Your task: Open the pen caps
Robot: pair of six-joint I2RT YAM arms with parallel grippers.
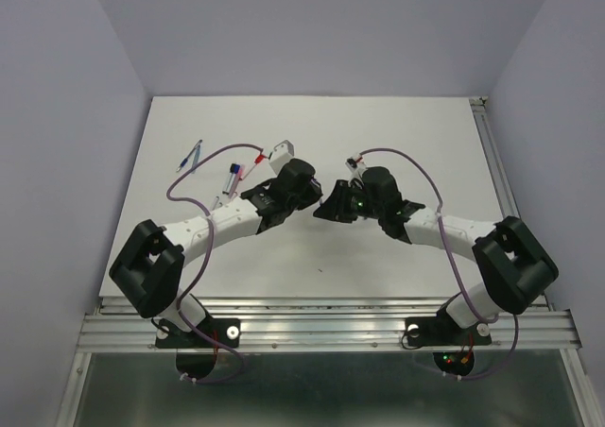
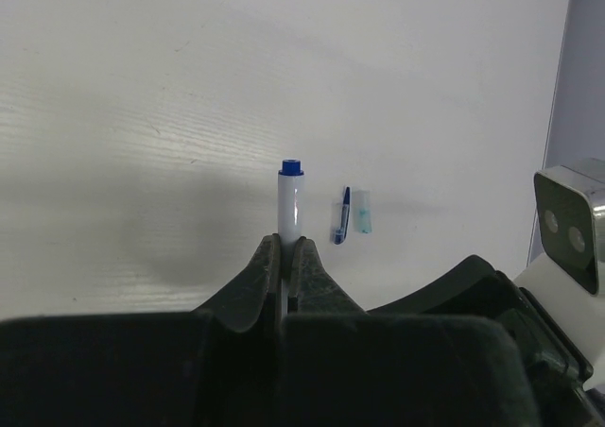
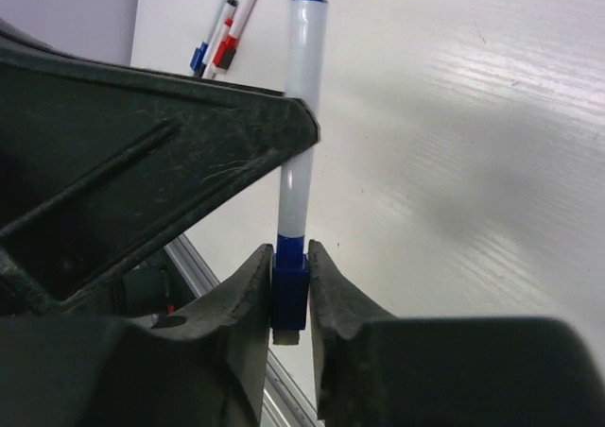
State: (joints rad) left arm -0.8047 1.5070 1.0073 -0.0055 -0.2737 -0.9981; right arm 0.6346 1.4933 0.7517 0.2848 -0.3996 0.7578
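I should swing my left gripper down and let go of the body of the whitish pen on the bare tabletop [image 1: 205,162] next to the thin bluish pair, which is to its left in the top view.
My left gripper [image 2: 285,243] is shut on a whitish pen barrel [image 2: 289,205] with a dark blue end plug; the barrel stands out past its fingertips. My right gripper [image 3: 290,257] is shut on the dark blue pen cap [image 3: 290,290] at the other end of that barrel [image 3: 304,96]. The left finger [image 3: 142,134] crosses the barrel higher up. In the top view both grippers, left [image 1: 318,194] and right [image 1: 332,204], meet at the table's middle. A light blue cap [image 2: 364,213] and a short dark blue piece [image 2: 340,216] lie on the table beyond.
Pens lie at the table's left: the thin bluish pair [image 1: 193,153], a blue-tipped one [image 1: 231,175] and red-tipped ones [image 1: 250,168], which also show in the right wrist view [image 3: 225,40]. A white camera box [image 2: 570,217] is at the right. A metal rail [image 1: 321,318] runs along the near edge.
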